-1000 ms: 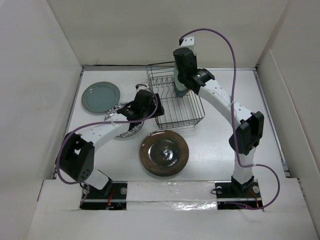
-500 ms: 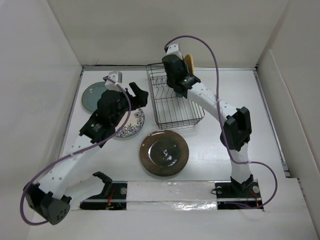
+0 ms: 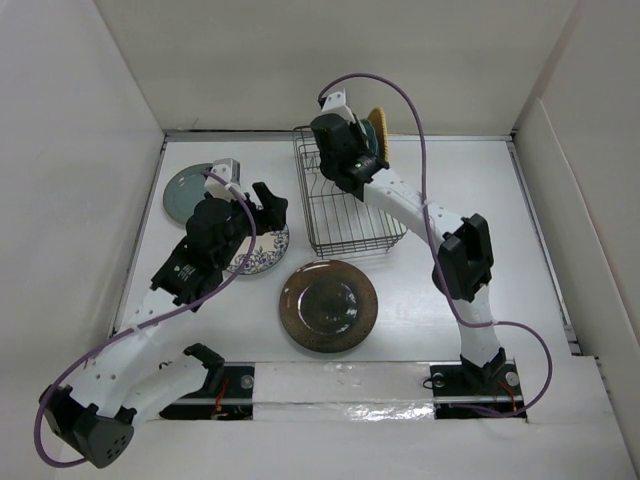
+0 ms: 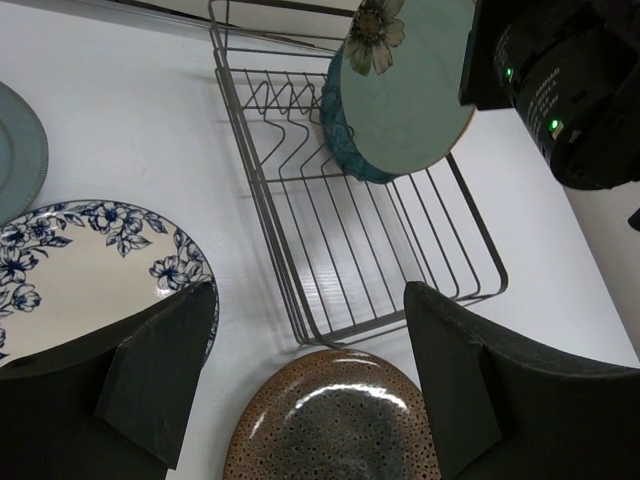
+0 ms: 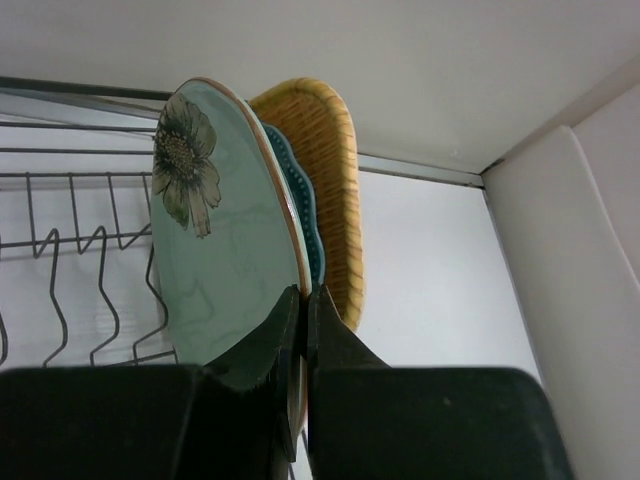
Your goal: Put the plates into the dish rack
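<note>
Next, my right gripper lowers beside the dark teal scalloped plate and releases the pale mint plate's rim, as free wire slots lie there.
My right gripper [image 5: 303,300] is shut on the rim of the pale mint plate [image 5: 220,240], which has a flower print and stands upright at the far end of the dish rack [image 3: 350,215]. Behind it stand the dark teal scalloped plate [image 5: 308,225] and the orange-tan plate [image 5: 338,190]. My left gripper [image 4: 310,390] is open and empty, held high above the table over the far edge of the blue-flowered plate [image 4: 80,270]. The grey-green plate [image 3: 187,190] lies flat at the far left.
The rack's near slots [image 4: 380,260] hold nothing. The right arm's black wrist [image 4: 570,90] hangs over the rack's far right corner. White walls close in the table on three sides.
My left gripper has risen from low beside the blue-flowered plate and drawn back to the left. My right gripper has carried the mint plate to the left at the rack's far end, next to the teal plate.
</note>
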### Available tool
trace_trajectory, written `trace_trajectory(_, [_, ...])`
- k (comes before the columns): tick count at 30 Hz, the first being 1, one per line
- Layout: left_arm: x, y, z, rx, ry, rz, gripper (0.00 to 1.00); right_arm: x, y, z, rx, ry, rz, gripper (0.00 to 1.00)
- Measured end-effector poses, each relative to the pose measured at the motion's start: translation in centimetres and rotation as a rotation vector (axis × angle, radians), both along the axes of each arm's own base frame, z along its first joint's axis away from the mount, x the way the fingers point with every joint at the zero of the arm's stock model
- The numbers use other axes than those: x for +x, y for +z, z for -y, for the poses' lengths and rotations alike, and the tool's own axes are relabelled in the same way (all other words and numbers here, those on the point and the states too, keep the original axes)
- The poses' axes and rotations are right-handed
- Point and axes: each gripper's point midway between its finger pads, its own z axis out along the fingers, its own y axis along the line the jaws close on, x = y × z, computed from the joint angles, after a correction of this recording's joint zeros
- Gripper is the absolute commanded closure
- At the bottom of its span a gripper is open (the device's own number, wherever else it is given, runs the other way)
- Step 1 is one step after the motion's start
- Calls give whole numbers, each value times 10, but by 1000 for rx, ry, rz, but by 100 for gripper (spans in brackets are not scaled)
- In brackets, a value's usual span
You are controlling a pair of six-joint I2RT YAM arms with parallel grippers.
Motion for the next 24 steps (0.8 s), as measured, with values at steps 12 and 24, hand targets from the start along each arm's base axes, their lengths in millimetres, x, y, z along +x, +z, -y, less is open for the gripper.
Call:
trace_trajectory(12, [-4, 0, 9, -12, -56, -8, 27, 1, 25, 12, 21, -67, 50, 100])
trace_trajectory(24, [-5, 0, 11, -13, -67, -8, 27, 17, -51, -6, 35, -28, -58, 100])
